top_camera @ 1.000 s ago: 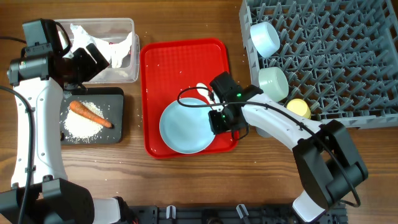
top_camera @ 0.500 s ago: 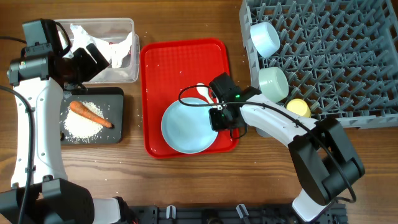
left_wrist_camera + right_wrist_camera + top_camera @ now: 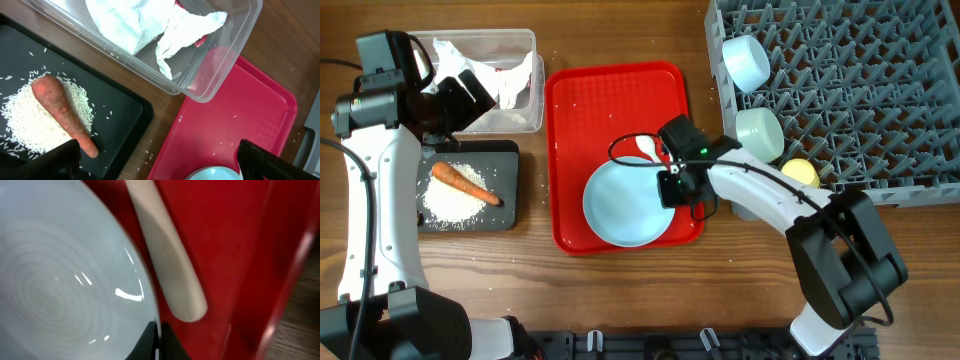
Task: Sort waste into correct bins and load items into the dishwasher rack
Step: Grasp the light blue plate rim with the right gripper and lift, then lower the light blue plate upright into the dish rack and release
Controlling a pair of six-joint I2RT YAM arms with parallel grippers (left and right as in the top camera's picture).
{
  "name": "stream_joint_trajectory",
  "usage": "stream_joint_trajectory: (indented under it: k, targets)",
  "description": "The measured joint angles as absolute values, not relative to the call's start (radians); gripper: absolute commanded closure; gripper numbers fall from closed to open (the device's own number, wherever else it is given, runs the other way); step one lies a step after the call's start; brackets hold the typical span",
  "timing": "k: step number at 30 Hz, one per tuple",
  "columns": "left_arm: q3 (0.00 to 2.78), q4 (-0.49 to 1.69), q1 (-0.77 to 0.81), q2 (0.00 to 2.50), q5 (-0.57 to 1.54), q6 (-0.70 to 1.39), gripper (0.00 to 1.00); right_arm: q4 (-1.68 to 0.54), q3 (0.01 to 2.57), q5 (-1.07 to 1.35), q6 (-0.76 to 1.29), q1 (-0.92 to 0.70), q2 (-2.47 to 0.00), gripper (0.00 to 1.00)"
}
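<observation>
I should raise my right gripper outward over the rack [image 3: 860,90], tip the plate upright and release it down in the tines [image 3: 790,48] beside the far bowl, since they're empty.
The pale blue plate [image 3: 625,205] lies on the red tray, and my right gripper [image 3: 672,190] is shut on its right rim. In the right wrist view the jaws [image 3: 159,340] pinch the plate's edge [image 3: 60,280], with the white spoon [image 3: 165,265] just beside it. The spoon [image 3: 648,148] lies above the plate. My left gripper [image 3: 460,95] hangs open and empty over the clear bin [image 3: 525,110], which holds the napkin [image 3: 135,25] and the red wrapper [image 3: 200,40]. The black bin [image 3: 505,150] holds the carrot [image 3: 465,183] and rice [image 3: 445,203]. Two bowls [image 3: 745,62] [image 3: 758,133] and the yellow cup [image 3: 800,173] sit in the rack [image 3: 860,90].
The red tray [image 3: 610,100] lies between the bins and the rack. Loose rice grains are scattered on the wood [image 3: 165,145] between the black bin and the tray. My right arm reaches from the front right across the rack's near corner.
My right gripper has drawn the plate slightly to the right on the tray, and more of the spoon shows. The left arm has not moved.
</observation>
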State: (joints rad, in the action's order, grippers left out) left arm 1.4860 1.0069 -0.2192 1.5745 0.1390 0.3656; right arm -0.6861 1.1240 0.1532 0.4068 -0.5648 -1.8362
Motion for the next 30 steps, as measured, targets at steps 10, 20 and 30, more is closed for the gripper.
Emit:
stream_joint_trajectory:
  k: [10,20,30]
  targets:
    - [1.486,1.007,-0.219,1.575,0.139,0.366,0.0,-0.791,1.383,-0.019,0.354,-0.519,-1.653,0.96]
    - [1.486,1.007,-0.219,1.575,0.139,0.366,0.0,-0.611,1.424,-0.532,0.167,-0.375,-1.353,0.96]
    - [1.486,1.007,-0.219,1.575,0.139,0.366,0.0,-0.249,1.431,-0.651,-0.392,-0.092,-1.383,0.95]
